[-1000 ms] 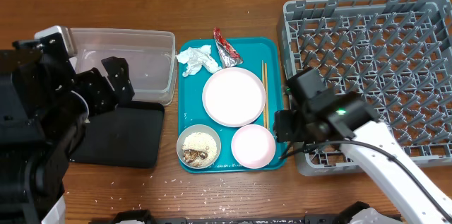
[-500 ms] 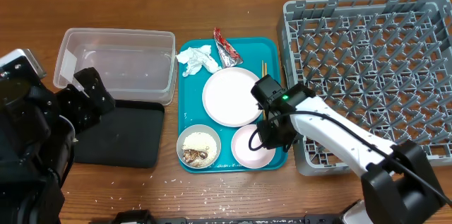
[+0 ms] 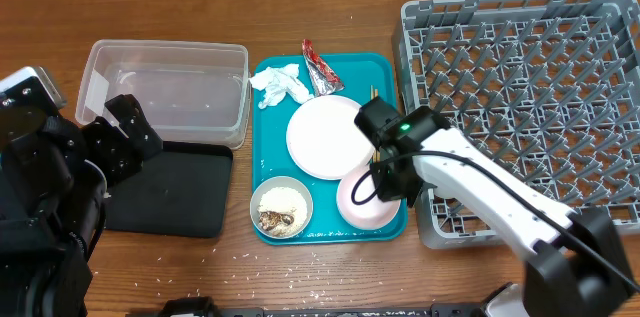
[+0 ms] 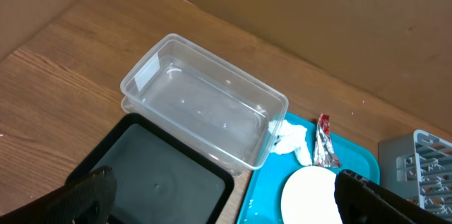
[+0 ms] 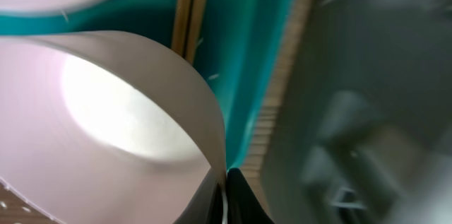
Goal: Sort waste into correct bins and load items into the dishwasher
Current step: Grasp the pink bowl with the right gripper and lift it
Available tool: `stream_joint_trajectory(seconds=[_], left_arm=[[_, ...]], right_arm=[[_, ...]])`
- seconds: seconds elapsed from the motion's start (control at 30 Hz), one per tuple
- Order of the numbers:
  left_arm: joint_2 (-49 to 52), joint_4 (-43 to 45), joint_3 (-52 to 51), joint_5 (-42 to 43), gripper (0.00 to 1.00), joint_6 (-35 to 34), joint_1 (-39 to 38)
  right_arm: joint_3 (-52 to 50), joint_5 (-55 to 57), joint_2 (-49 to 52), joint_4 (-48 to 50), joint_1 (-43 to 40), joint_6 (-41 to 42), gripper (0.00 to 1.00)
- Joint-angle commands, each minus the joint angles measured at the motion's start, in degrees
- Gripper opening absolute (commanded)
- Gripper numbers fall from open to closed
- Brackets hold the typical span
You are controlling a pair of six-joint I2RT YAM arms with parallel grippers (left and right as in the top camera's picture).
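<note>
The robot's right gripper will next lift the pink bowl off the teal tray (image 3: 268, 147) and swing outward. It will then let go of the bowl's rim over the empty far wires of the grey dish rack.
My right gripper (image 3: 392, 189) is shut on the right rim of the small pink bowl (image 3: 365, 202), which is held tilted just above the front right of the teal tray (image 3: 268, 147). The right wrist view shows that rim pinched between the fingers of the gripper (image 5: 226, 179), with the chopsticks (image 5: 192, 5) beyond the bowl (image 5: 106, 125). Also on the tray are the plate (image 3: 325, 137), a greyish bowl of rice and scraps (image 3: 281, 207), the tissue (image 3: 277, 84) and the foil wrapper (image 3: 320, 72). My left gripper (image 3: 135, 132) hangs open over the black tray (image 3: 170, 192), beside the clear tub (image 3: 170, 92).
The grey dish rack (image 3: 530, 87) fills the right side, its near-left corner close behind my right arm. Loose rice grains (image 3: 250, 257) dot the table in front of the teal tray. In the left wrist view the tub (image 4: 205, 107) and black tray (image 4: 155, 174) lie below the gripper.
My right gripper came in from the rack's edge and closed on the pink bowl's rim, tipping it and nudging it right. The left arm drew back left, then held still.
</note>
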Motion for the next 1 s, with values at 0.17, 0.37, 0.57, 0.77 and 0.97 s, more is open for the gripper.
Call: stream_joint_trajectory(seconds=[0.17,0.37,0.57,0.77,0.97], left_arm=[[-0.11,0.07,0.70,-0.96,1.00,-0.72,-0.35],[-0.11,0.07,0.70,-0.96,1.00,-0.74,-0.35],[-0.13,0.07,0.70,-0.96,1.00,-0.74,-0.35],[-0.13,0.07,0.70,-0.96,1.00,-0.74,-0.35],[-0.11,0.07,0.70,-0.96,1.00,-0.74,-0.35]], right_arm=[[9.84,43.98,-16.98,-5.57,-2.51,23.02,0.04],[9.57,56.26,-18.67,-7.52,-12.37,30.73,0.04],[6.97,56.76,-13.99,-0.52,-26.80,30.71,0.04],[6.97,58.75,-3.80,9.77,-33.92,21.20,0.04],[6.97,63.52,6.25,11.65,-34.77,18.64,0.04]])
